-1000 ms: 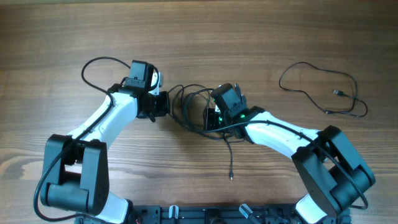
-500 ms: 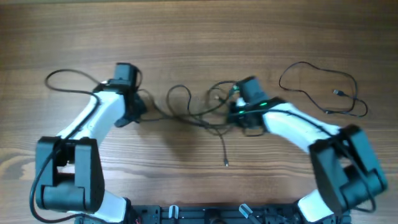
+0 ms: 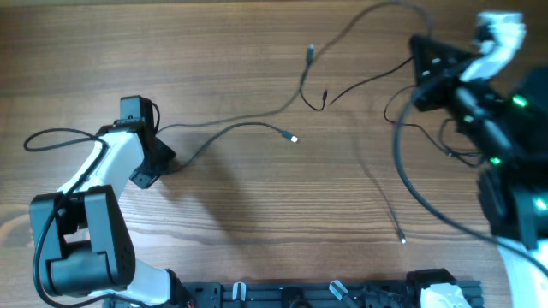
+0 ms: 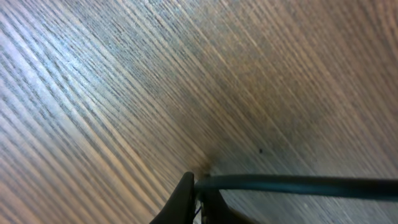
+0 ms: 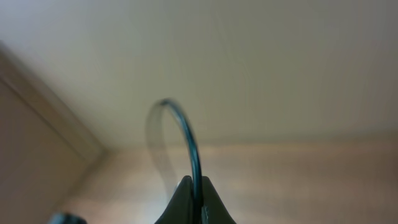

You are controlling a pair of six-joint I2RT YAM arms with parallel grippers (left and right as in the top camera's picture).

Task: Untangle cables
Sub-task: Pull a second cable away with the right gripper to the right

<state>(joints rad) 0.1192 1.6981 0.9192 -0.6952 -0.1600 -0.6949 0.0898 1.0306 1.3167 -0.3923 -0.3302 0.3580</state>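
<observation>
I should next swing my right gripper to the right in the overhead view and down to release its cable by the third cord, which lies below it.
The cables lie stretched out across the wooden table. In the left wrist view, my left gripper (image 4: pixel 198 186) is shut on one thin black cable (image 4: pixel 298 185), low over the wood. Overhead, that cable (image 3: pixel 224 128) runs right from the left gripper (image 3: pixel 163 164) to a metal plug end (image 3: pixel 293 137). My right gripper (image 5: pixel 196 182) is shut on another cable (image 5: pixel 191 140), which loops up from the jaws. Overhead, the right gripper (image 3: pixel 424 50) is raised high at the top right. Its cable (image 3: pixel 342 34) trails left, with a plug tip (image 3: pixel 310 50). A faint strand ends in a tip (image 3: pixel 402 241).
A third thin cord (image 3: pixel 396 115) lies on the table at the right, partly hidden behind the raised right arm (image 3: pixel 505 128). The arm's own thick black cable (image 3: pixel 402 175) hangs in a curve. The left arm's wiring (image 3: pixel 51 135) loops at the far left.
Both arms have pulled apart. The left went to the left, and the right rose and swung to the far upper right. The knot at the middle has spread into long separate strands.
</observation>
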